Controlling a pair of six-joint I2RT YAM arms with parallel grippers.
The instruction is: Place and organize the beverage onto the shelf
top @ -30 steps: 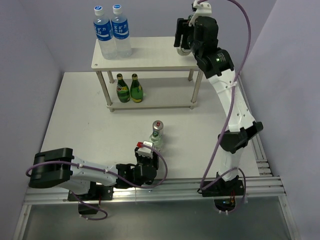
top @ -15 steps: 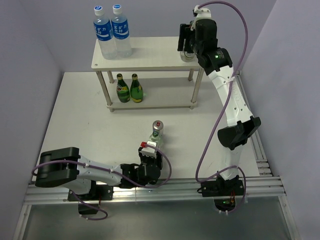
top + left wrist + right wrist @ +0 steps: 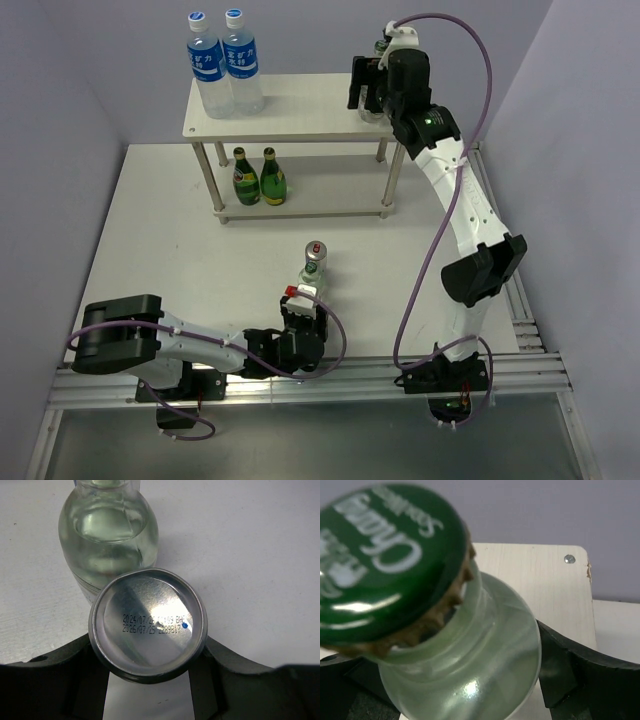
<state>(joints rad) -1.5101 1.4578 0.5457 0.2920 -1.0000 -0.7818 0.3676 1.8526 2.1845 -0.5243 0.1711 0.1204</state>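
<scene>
The left gripper will next move up and outward to let go of the silver can (image 3: pixel 147 622) on the lower board beside the dark green bottles, because that part of the board is empty.
The shelf (image 3: pixel 300 110) stands at the back. Two dark green bottles (image 3: pixel 258 178) stand on its lower board. My right gripper (image 3: pixel 366 88) is opening around a clear glass bottle with a green cap (image 3: pixel 470 650) over the right end of the top board (image 3: pixel 540 580); I cannot tell whether it rests there. My left gripper (image 3: pixel 298 308) is low near the front edge, shut on a silver can (image 3: pixel 147 622) whose base faces the wrist camera. A second clear bottle (image 3: pixel 312 277) stands just beyond it, also in the left wrist view (image 3: pixel 107 535). Another can (image 3: pixel 316 250) stands behind that.
Two tall plastic water bottles with blue labels (image 3: pixel 225 62) stand on the left end of the top board. Purple walls close in the table at the left, back and right. A metal rail (image 3: pixel 400 365) runs along the front edge by the arm bases.
My left gripper has slid right and a little nearer the standing clear bottle, with the can in it. My right gripper has shifted slightly at the shelf's right end, and is opening around its bottle.
</scene>
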